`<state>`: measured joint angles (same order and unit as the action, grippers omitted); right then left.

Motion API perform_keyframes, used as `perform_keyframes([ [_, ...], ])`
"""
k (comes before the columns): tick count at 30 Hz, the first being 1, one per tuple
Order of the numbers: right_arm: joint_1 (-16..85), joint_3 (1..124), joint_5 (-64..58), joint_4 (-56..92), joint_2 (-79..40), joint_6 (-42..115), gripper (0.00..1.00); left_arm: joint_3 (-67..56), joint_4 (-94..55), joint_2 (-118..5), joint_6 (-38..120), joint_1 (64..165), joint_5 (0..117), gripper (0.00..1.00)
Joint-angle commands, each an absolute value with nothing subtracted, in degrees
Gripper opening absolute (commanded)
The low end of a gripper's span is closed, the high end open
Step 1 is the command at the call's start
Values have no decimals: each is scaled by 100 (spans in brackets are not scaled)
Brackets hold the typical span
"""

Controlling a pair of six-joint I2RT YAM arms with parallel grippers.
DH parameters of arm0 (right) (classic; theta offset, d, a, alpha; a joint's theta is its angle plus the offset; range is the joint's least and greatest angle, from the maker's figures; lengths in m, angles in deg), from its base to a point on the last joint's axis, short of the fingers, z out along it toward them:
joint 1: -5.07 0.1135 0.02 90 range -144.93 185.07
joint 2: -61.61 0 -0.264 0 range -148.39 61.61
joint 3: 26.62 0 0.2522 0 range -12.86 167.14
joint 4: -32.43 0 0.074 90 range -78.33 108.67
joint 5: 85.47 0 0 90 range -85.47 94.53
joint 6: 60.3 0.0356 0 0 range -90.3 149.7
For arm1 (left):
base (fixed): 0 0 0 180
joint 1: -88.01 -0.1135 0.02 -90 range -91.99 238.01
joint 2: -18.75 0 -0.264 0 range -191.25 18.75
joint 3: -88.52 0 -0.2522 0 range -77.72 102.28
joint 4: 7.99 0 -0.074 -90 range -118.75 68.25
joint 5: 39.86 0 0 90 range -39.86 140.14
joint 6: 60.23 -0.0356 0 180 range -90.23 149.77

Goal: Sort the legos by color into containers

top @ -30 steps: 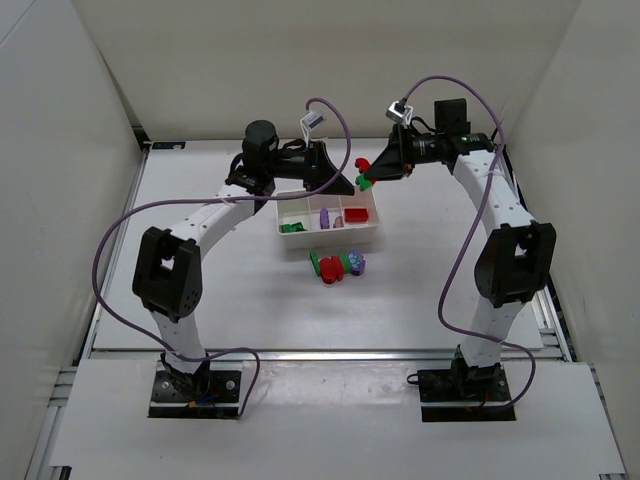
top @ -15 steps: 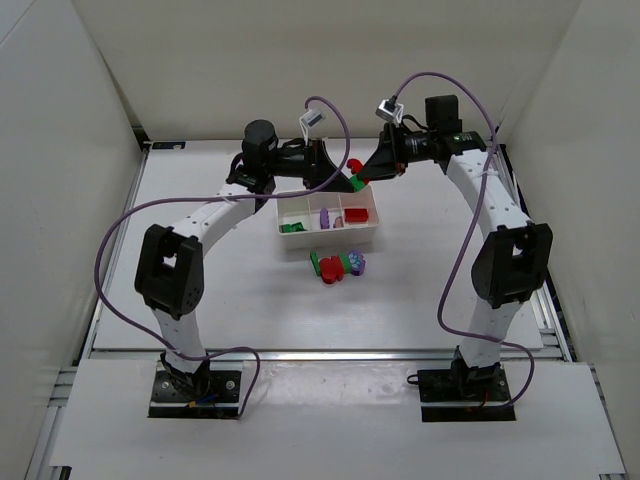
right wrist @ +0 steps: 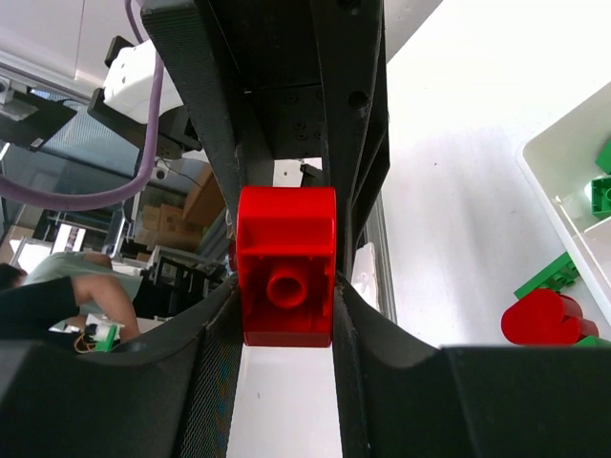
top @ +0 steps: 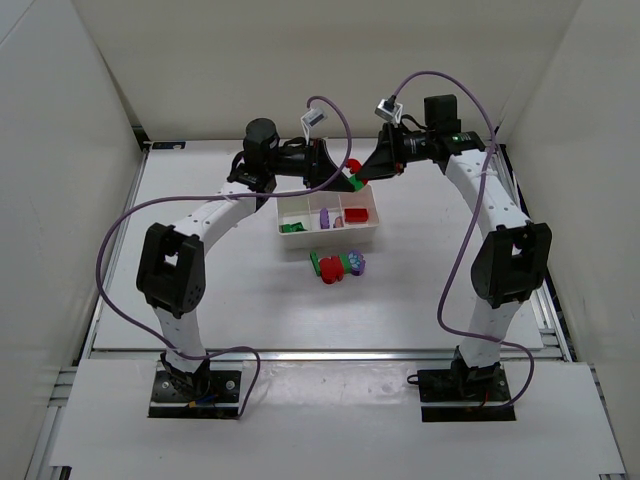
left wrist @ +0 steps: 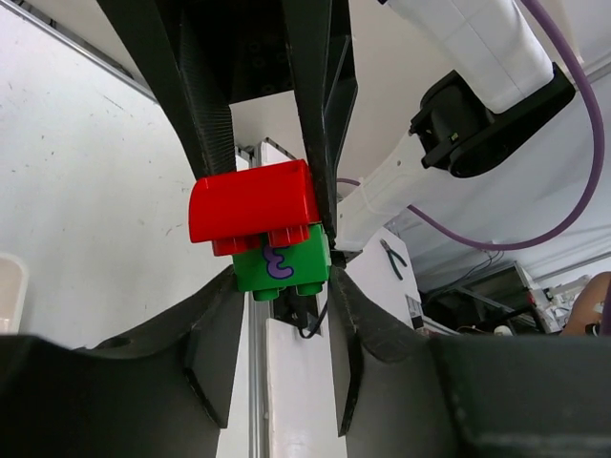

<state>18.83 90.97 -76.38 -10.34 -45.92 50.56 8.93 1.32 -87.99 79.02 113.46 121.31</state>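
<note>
The green bricks' section lies down and to my left gripper's left in the top view. My left gripper should next move there and release the matching green brick.
A two-brick stack hangs in the air above the back edge of the white tray, held from both sides. My left gripper is shut on the green brick, which has a purple mark. My right gripper is shut on the red brick; the two bricks are still joined. The tray's left compartment holds green bricks, the middle a purple one, the right a red one. Several loose legos lie in front of the tray.
Both arms meet over the tray's back edge, fingertips facing each other with the bricks between. The tray corner and floor bricks, a red rounded one and a green one, show at the right of the right wrist view. White walls enclose the table.
My right gripper has shifted a little left and back, closer to the left gripper, with the stack between them. In the last half second hardly anything moved.
</note>
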Motion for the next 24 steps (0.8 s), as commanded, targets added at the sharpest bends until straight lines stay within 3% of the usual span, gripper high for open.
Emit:
perform_keyframes([
  [1, 1940, 9331, -7835, -972, -4570, 5088, 0, 982, 128, -8742, 7784, 11349, 12036, 39],
  [11, 1852, 9322, -7765, -1095, -4553, 4921, 0, 570, 163, -8506, 7776, 11349, 12097, 22],
  [24, 1395, 9234, -7739, -1376, -4395, 4684, 0, -406, -1936, -7653, 6090, 10884, 12063, 18],
])
